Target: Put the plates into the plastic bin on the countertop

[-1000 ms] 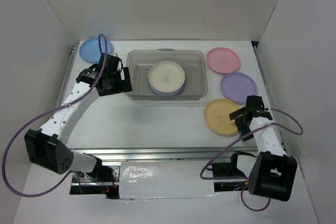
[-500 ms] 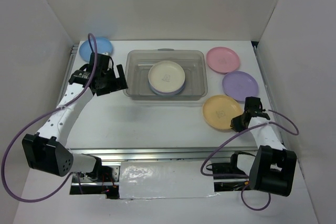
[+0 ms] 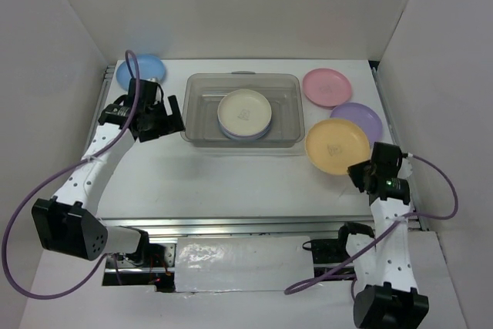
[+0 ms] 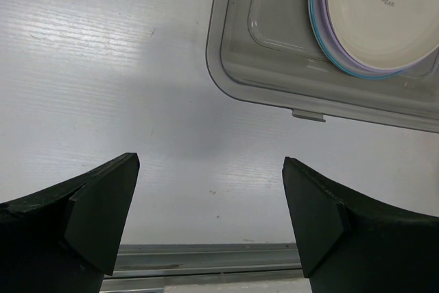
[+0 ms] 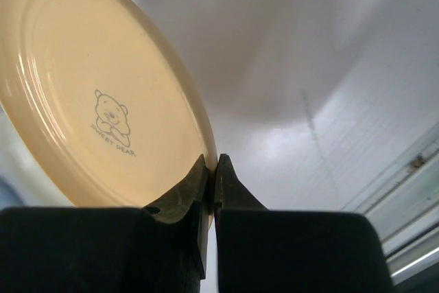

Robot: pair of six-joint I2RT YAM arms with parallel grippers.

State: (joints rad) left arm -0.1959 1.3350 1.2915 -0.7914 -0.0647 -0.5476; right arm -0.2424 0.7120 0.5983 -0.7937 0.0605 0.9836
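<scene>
I should next move my right gripper outward and to its left in the top view, to where the cream plate (image 3: 244,112) lies, then lower onto it and let go.
The orange-yellow plate (image 3: 337,146) (image 5: 89,101) hangs lifted off the countertop (image 3: 231,182), my right gripper (image 3: 363,171) (image 5: 212,173) shut on its near rim. A pink plate (image 3: 326,87) and a purple plate (image 3: 360,117) lie flat at the far right; the lifted plate partly covers the purple one. A blue plate (image 3: 137,71) lies at the far left corner. The plastic bin (image 3: 289,109) (image 4: 233,66) holds a stack topped by a cream plate (image 3: 244,112) (image 4: 384,12). My left gripper (image 3: 173,117) (image 4: 209,217) stands open over bare countertop just left of the bin.
White walls close in the countertop on three sides. Metal rails (image 3: 231,225) run along the near edge and the sides. Purple cables (image 3: 23,213) loop out from both arms.
My right gripper has shut on the orange-yellow plate's rim and raised it, shifting it up and right over the purple plate. The left gripper has drawn back left from the bin, toward the blue plate.
</scene>
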